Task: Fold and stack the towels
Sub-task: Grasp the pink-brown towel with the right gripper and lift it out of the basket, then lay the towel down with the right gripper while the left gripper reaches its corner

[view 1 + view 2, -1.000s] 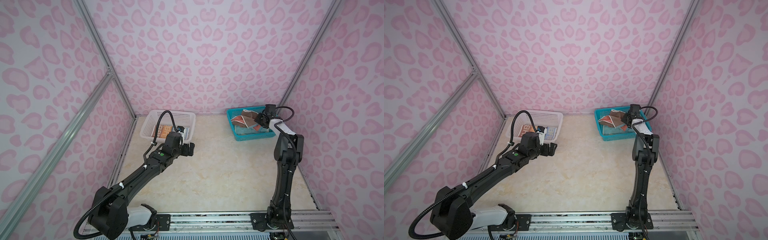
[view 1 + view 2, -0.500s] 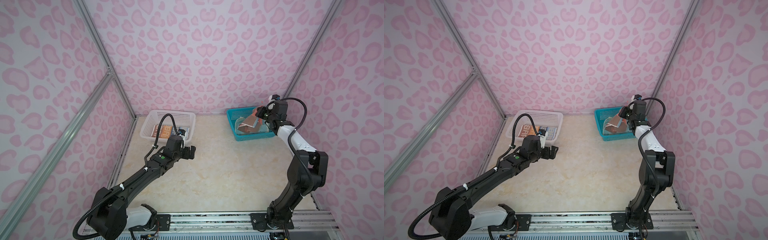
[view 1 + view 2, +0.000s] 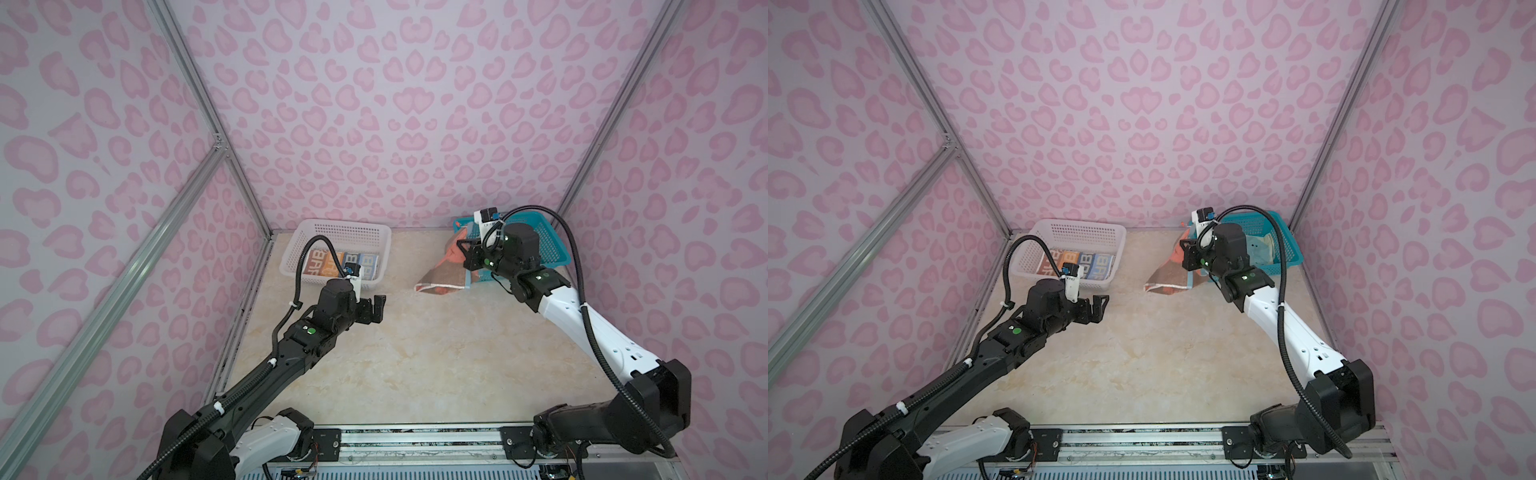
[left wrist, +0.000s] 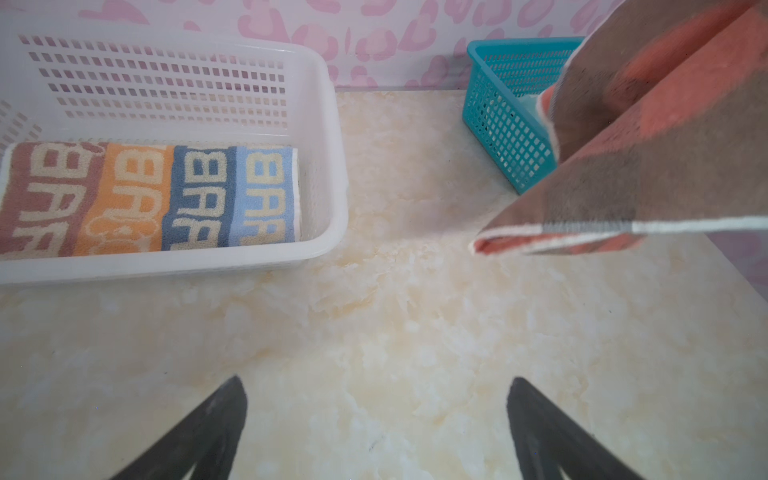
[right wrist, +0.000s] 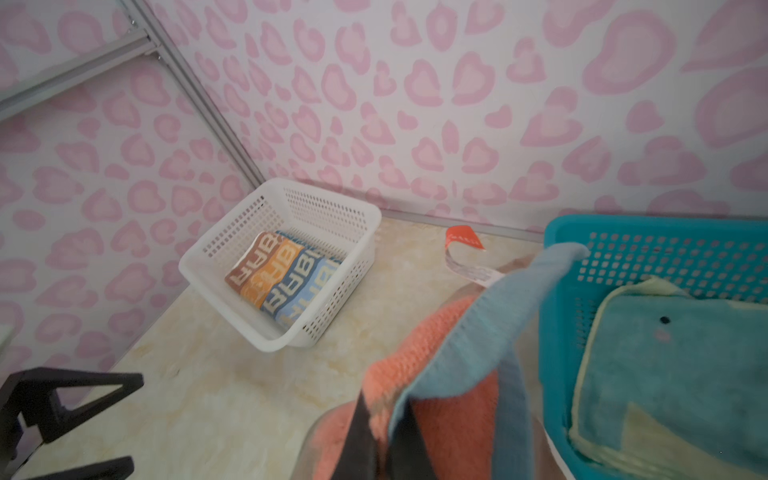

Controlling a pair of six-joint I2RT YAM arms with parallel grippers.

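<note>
I will next move my right gripper back and down to release the orange-brown towel (image 3: 441, 279) on the bare middle tabletop, clear below it and nearer my base.
My right gripper (image 3: 462, 250) (image 5: 388, 419) is shut on an orange-brown towel (image 3: 441, 279) (image 3: 1168, 277) with white edging. The towel hangs from it, just left of the teal basket (image 3: 549, 246), its lower edge near the table. In the left wrist view the same towel (image 4: 648, 166) hangs ahead. My left gripper (image 3: 376, 308) (image 4: 376, 415) is open and empty over bare table in front of the white basket (image 3: 345, 226). A folded towel with white letters (image 3: 332, 266) (image 4: 145, 199) lies in the white basket. A teal towel with a pale-yellow edge (image 5: 673, 374) lies in the teal basket.
Both baskets stand against the back wall, white at the left, teal at the right. Pink patterned walls with metal posts close in the marble table (image 3: 415, 353) on three sides. The arms' base rail (image 3: 415, 436) runs along the front edge.
My right gripper has drawn the orange-brown towel out of the teal basket and leftward over the table. My left gripper has backed a little away from the white basket.
</note>
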